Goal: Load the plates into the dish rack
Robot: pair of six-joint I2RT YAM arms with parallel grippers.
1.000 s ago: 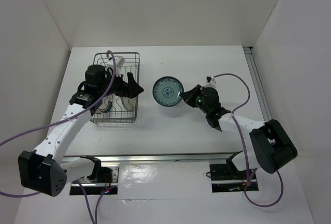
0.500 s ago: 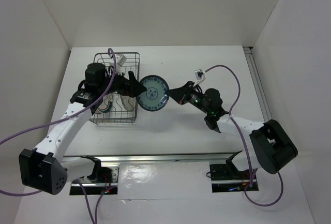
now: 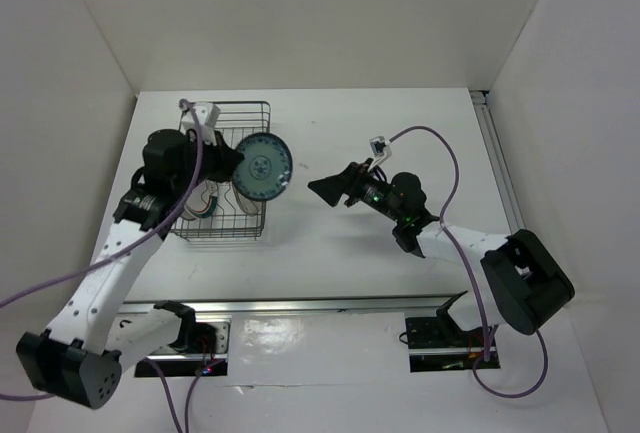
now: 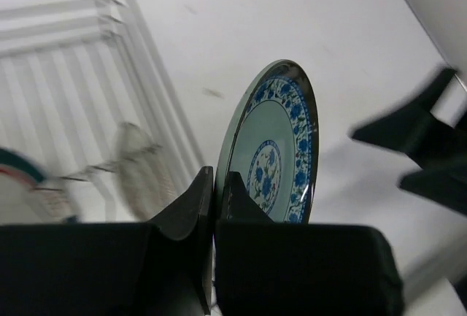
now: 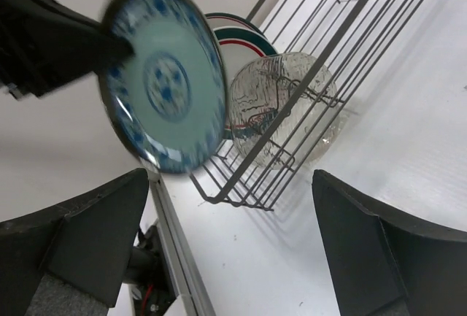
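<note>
My left gripper turns, shifts to the left in the top view, and lowers the teal-blue plate into the gap between the white and grey plates next.
My left gripper is shut on the rim of the teal-blue patterned plate and holds it on edge above the right side of the dish rack. In the rack stand a translucent grey plate and a white plate with a green-and-red rim. Over the table to the right of the rack, my right gripper is open and holds nothing, its jaws wide apart and facing the rack.
The rack's wire wall lies just left of the held plate. White walls close in the table at the back and sides. A metal rail runs along the near edge, and purple cables trail from both arms.
The plate has passed from my right gripper to my left. The left shut on its rim and carried it left over the rack; the right opened and let go.
</note>
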